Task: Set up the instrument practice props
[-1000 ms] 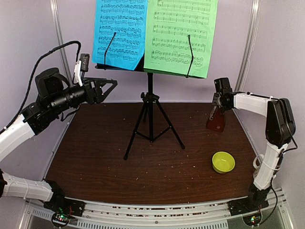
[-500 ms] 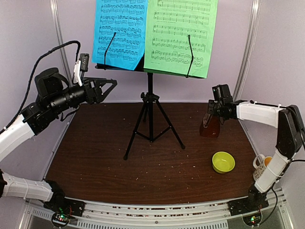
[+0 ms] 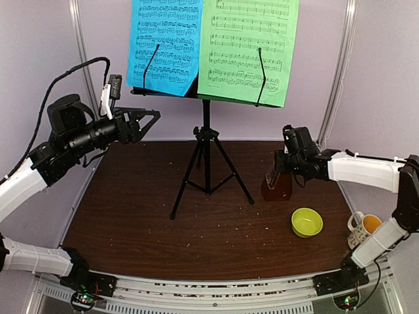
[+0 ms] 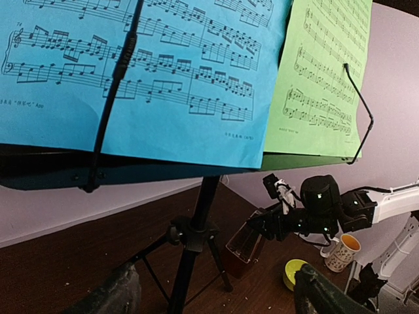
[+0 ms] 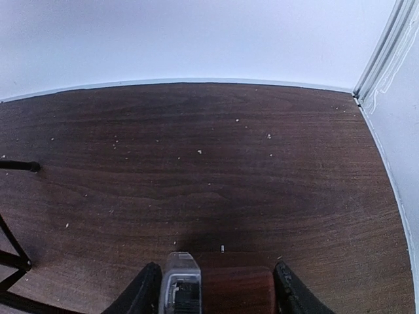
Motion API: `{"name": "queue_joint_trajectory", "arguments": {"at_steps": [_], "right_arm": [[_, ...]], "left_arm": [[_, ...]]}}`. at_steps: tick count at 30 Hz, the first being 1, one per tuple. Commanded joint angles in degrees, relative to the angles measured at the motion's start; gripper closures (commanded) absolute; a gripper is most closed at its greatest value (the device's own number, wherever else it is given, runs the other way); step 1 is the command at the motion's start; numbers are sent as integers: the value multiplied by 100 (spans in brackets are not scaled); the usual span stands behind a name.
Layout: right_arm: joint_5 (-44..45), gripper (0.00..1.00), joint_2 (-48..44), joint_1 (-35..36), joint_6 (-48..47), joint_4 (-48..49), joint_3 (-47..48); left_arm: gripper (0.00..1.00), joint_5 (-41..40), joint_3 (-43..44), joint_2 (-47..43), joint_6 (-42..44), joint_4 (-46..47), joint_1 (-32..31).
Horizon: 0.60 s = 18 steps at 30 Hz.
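Observation:
My right gripper swings back and left in the top view next and releases the metronome (image 3: 277, 185) on the tabletop before the tripod (image 3: 216, 243), since that spot is bare.
The black tripod music stand (image 3: 207, 163) stands at the back middle of the table. On its desk rest a blue sheet (image 3: 163, 46) and a green sheet (image 3: 249, 49). My left gripper (image 3: 147, 118) hangs open and empty just left of the desk's lower edge. Its wrist view looks up at the blue sheet (image 4: 163, 72), the green sheet (image 4: 321, 72) and the stand's pole (image 4: 196, 242). My right gripper (image 3: 281, 171) is shut on the reddish-brown metronome (image 3: 277, 185), which is tilted, low over the table right of the tripod. The metronome (image 5: 236, 291) fills the gap between the fingers (image 5: 145, 291).
A yellow-green bowl (image 3: 306, 222) sits on the table near and right of the metronome. A spotted white mug (image 3: 363, 226) stands at the table's right edge by my right arm. The tripod's legs (image 3: 177, 209) spread toward the front. Walls close the back and sides.
My right gripper has carried the metronome left and toward the front, from the back right corner to a spot near the tripod. The mug has come into view. The left arm is still.

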Motion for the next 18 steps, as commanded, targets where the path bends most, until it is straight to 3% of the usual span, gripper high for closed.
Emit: {"name": "queue_joint_trajectory", "arguments": {"at_steps": [1, 18], "right_arm": [[394, 69, -447, 343, 58, 51, -194], [727, 72, -1451, 1498, 836, -733, -813]], "left_arm": [[17, -88, -124, -160, 52, 173, 46], [17, -70, -190, -216, 35, 199, 45]]}}
